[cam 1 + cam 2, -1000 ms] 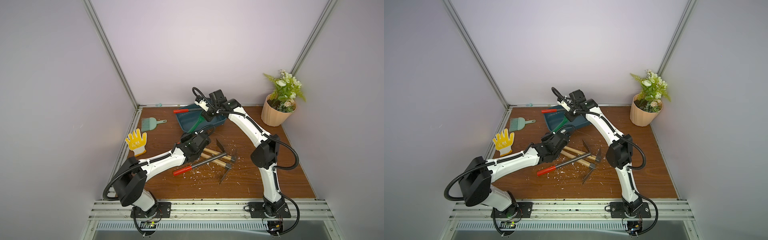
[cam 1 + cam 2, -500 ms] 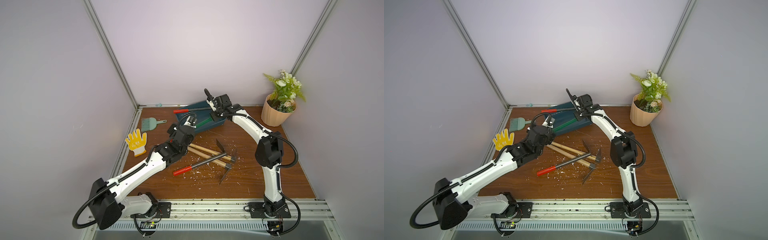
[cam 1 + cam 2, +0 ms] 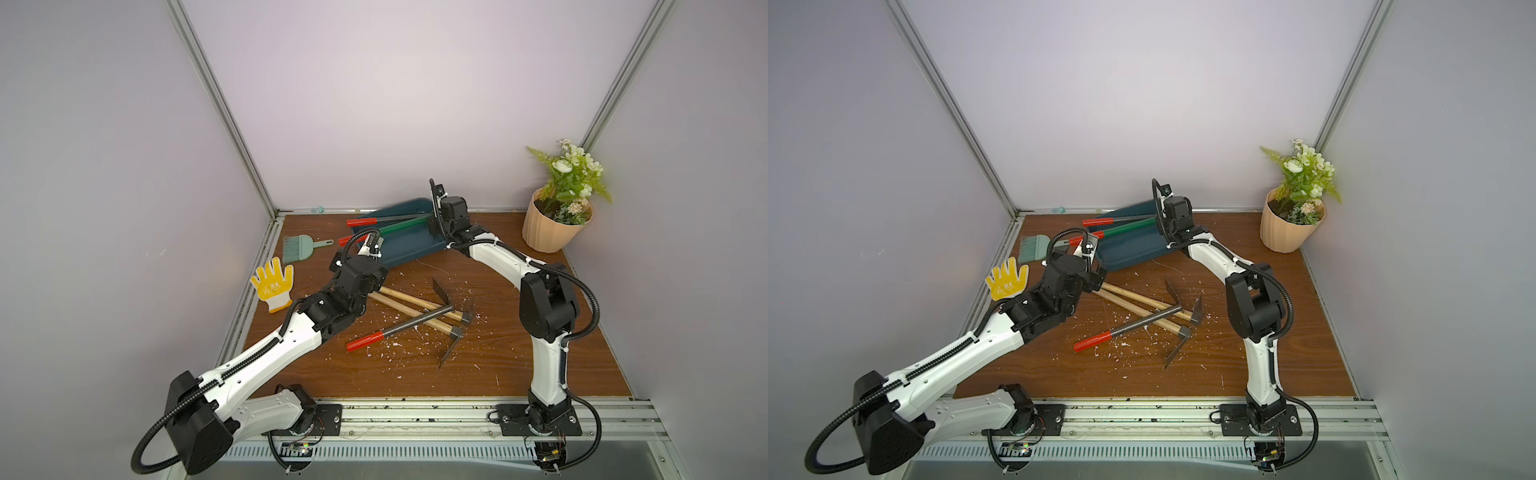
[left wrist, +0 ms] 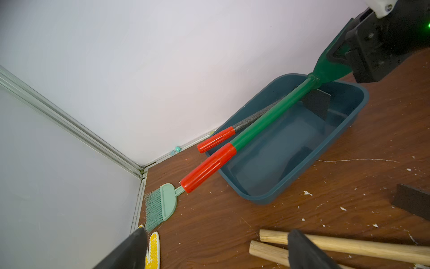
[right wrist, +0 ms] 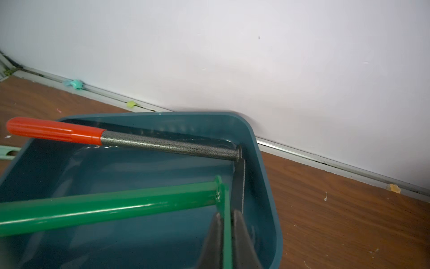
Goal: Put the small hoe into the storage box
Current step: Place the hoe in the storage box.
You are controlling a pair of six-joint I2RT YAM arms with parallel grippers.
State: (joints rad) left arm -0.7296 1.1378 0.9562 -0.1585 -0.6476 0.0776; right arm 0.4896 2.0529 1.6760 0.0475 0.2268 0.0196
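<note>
The small hoe goes down in my right gripper toward the box's bottom beside the grey hoe's blade next for release, since its green blade still hangs above the box's rim.
The small hoe (image 3: 401,226) (image 3: 1129,226) has a green shaft and a red grip. It lies slanted over the dark teal storage box (image 3: 409,251) (image 3: 1129,253) at the back of the table. My right gripper (image 5: 225,223) (image 4: 349,51) is shut on its green blade above the box's far end. The red grip (image 4: 208,171) sticks out past the box's rim (image 4: 267,200) toward a brush. My left gripper (image 4: 217,233) (image 3: 372,241) is open and empty, in front of the box and apart from the hoe.
A grey hoe with a red grip (image 5: 167,145) lies inside the box. Two wooden-handled hoes (image 3: 415,307) and another grey one (image 3: 409,326) are piled mid-table among white chips. A teal brush (image 3: 301,247), a yellow glove (image 3: 272,282) and a peach flower pot (image 3: 548,226) stand around.
My left gripper has opened, let go of the green hoe's handle and drawn back. The right gripper has carried the blade a little to the right over the box.
</note>
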